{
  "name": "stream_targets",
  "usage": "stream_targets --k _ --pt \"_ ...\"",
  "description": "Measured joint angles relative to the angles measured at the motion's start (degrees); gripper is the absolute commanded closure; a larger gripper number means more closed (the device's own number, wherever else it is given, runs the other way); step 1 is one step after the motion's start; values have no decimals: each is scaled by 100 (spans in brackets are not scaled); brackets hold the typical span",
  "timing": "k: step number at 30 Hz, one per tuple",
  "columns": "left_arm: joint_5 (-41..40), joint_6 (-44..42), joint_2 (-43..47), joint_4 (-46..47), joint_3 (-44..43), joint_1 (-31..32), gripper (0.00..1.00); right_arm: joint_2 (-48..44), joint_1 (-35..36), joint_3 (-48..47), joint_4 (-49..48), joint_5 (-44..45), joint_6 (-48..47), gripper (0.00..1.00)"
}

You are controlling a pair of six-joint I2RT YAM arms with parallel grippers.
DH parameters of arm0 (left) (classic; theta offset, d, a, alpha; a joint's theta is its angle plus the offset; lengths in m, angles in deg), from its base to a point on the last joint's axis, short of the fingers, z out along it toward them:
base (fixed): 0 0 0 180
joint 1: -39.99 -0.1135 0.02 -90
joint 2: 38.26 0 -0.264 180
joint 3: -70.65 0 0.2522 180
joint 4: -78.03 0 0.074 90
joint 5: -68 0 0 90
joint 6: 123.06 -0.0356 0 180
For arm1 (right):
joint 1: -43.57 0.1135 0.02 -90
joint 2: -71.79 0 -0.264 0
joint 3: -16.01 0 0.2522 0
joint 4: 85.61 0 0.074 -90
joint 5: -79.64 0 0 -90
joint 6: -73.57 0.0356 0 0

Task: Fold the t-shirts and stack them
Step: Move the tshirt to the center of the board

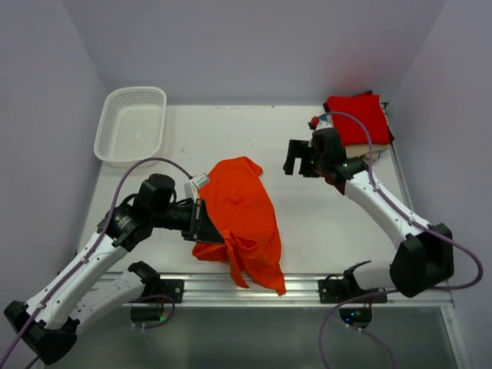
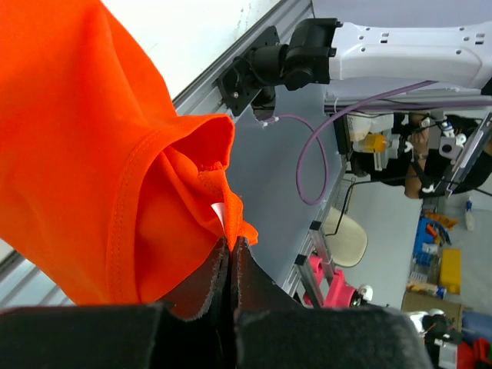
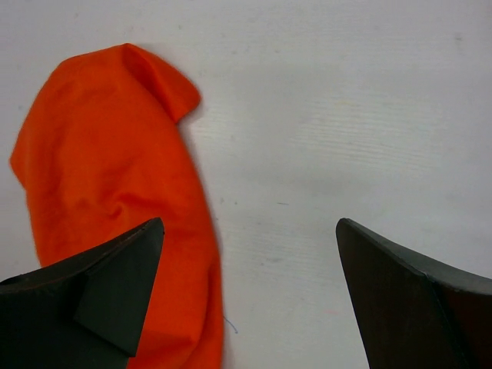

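The right gripper moves to the left in the top view next and lowers to close on the shirt's far corner, because a flap of the shirt sticks out there.
The bright orange t-shirt lies crumpled near the table's front middle, one end trailing over the front rail. My left gripper is shut on the shirt's left edge. In the left wrist view the closed jaws pinch a fold of orange cloth beside a hemmed opening. My right gripper hovers open to the right of the shirt's far end. In the right wrist view its wide-apart fingers hold nothing, with the orange shirt under the left finger. A folded red t-shirt tops a stack at the back right.
A white mesh basket stands at the back left corner. The metal rail runs along the table's front edge. Grey walls close in the table on the left, back and right.
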Motion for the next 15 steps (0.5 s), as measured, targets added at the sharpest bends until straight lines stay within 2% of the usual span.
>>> stream_targets --k 8,15 --pt "-332 162 483 -444 22 13 100 2286 186 -1394 -470 -2216 -101 1" --pt "-448 175 483 -487 210 17 100 4002 564 -2656 -199 -2837 -459 1"
